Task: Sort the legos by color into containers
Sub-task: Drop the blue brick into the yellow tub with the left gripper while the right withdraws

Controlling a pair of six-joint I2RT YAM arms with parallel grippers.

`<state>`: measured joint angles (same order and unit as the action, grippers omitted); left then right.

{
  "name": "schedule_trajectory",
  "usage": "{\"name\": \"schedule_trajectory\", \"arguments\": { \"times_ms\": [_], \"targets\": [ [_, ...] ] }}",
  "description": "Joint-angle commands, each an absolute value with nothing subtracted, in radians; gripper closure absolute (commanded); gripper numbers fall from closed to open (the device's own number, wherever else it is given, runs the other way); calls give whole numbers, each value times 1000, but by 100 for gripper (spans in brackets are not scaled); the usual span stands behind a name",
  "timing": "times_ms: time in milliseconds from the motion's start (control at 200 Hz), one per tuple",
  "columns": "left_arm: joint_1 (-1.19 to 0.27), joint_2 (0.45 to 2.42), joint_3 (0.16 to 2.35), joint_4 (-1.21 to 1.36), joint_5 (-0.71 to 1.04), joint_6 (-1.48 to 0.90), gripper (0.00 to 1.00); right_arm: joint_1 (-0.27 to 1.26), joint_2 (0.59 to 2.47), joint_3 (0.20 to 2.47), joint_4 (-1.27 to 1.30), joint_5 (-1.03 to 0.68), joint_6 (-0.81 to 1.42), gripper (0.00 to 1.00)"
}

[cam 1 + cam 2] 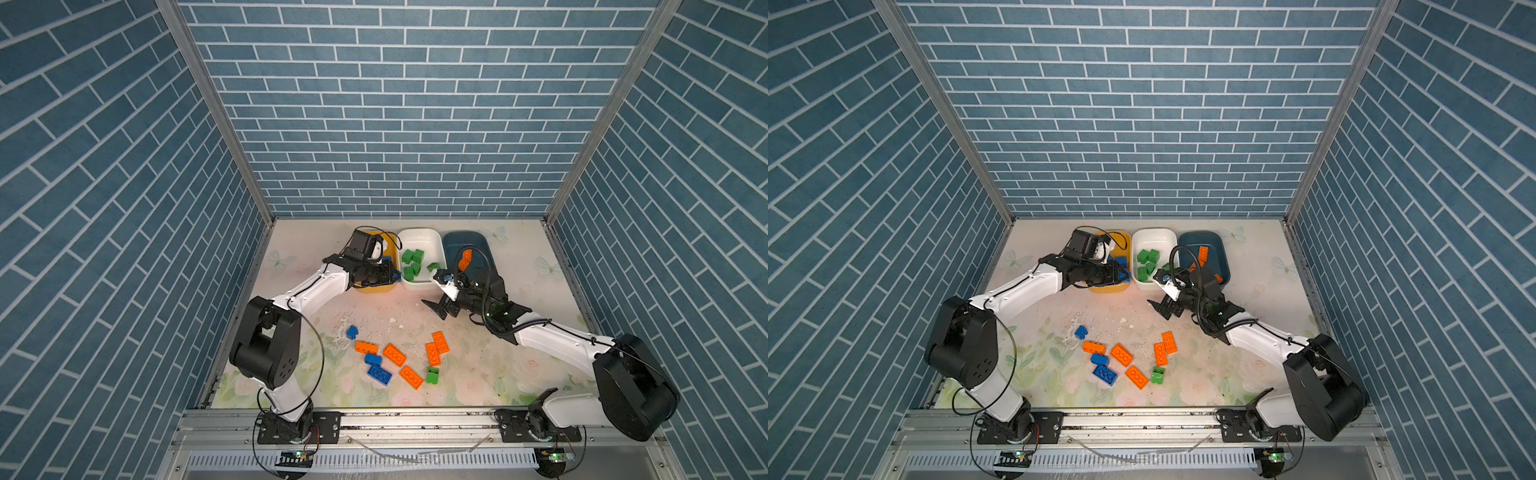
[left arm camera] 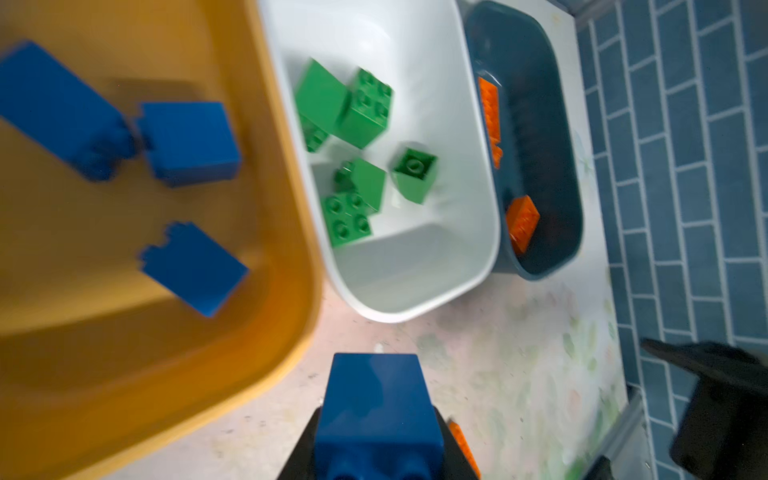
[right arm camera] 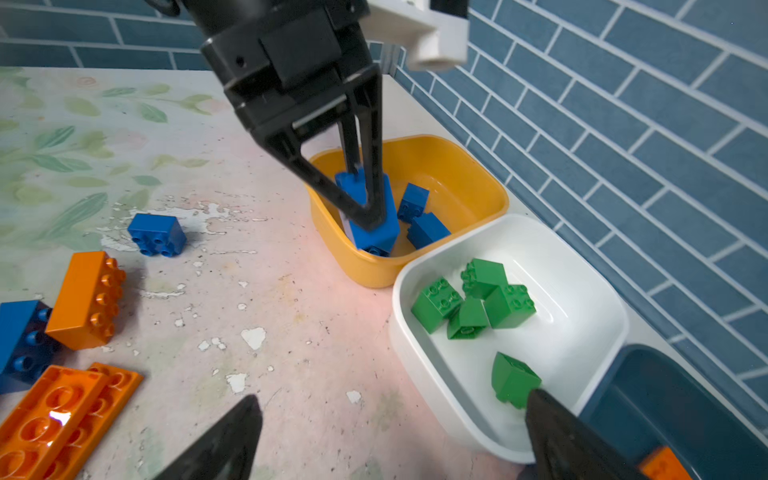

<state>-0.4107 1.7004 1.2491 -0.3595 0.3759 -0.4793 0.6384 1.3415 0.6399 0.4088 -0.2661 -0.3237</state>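
Only green legos lie inside the white container (image 1: 424, 237). My left gripper will next swing outward, away from it, over the yellow container, where blue legos lie, and release the lego.
My left gripper (image 1: 392, 274) is shut on a chunky blue lego (image 2: 376, 411) and hangs over the near corner of the yellow container (image 3: 469, 166), where three blue legos (image 2: 187, 141) lie. In the right wrist view its fingers (image 3: 365, 208) clamp the brick just above the rim. My right gripper (image 1: 436, 308) stands open and empty over the table, in front of the white container (image 1: 424, 237). Both fingers are well clear of the green legos (image 3: 513, 380) lying inside. Several green legos (image 1: 413, 262) fill that tub. Orange legos (image 1: 465, 258) lie in the dark teal container (image 1: 465, 239).
Loose legos lie on the floral table toward the front: blue ones (image 1: 352, 331) (image 1: 379, 374), flat orange ones (image 1: 394, 354) (image 1: 436, 348) and one green (image 1: 432, 375). The three tubs stand side by side along the back wall. Brick-patterned walls close in three sides.
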Motion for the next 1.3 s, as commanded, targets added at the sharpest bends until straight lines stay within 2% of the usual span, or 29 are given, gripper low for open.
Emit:
{"name": "schedule_trajectory", "arguments": {
  "times_ms": [0, 105, 195, 435, 615, 765, 885, 935, 965, 1135, 1245, 1295],
  "targets": [
    [-397, 1733, 1312, -460, 199, -480, 83, 643, 1282, 587, 529, -103, -197, 1],
    [-393, 1775, 1381, -551, 55, -472, 82, 643, 1237, 564, 550, 96, -92, 1],
    [-391, 1822, 1458, -629, -44, -426, 81, 641, 1191, 607, 429, 257, 13, 1],
    [-391, 1928, 1611, -781, -235, -345, 80, 641, 1179, 730, 110, 466, 136, 1],
    [-391, 1979, 1676, -831, -320, -328, 77, 643, 1205, 773, 31, 496, 171, 1],
    [-391, 2021, 1724, -854, -295, -328, 65, 642, 1225, 761, 63, 445, 161, 1],
    [-395, 2006, 1715, -837, -248, -339, 49, 642, 1238, 758, 62, 431, 149, 1],
    [-395, 1987, 1700, -826, -224, -350, 33, 643, 1242, 760, 56, 431, 151, 1],
    [-394, 1974, 1688, -817, -208, -353, 28, 644, 1244, 760, 53, 428, 152, 1],
    [-400, 1870, 1593, -782, -154, -389, 17, 643, 1265, 758, 56, 369, 140, 1],
    [-404, 1783, 1501, -773, -151, -434, 1, 643, 1280, 748, 80, 311, 114, 1],
    [-404, 1748, 1464, -790, -155, -466, 1, 642, 1288, 749, 83, 304, 114, 1]
  ]
}}
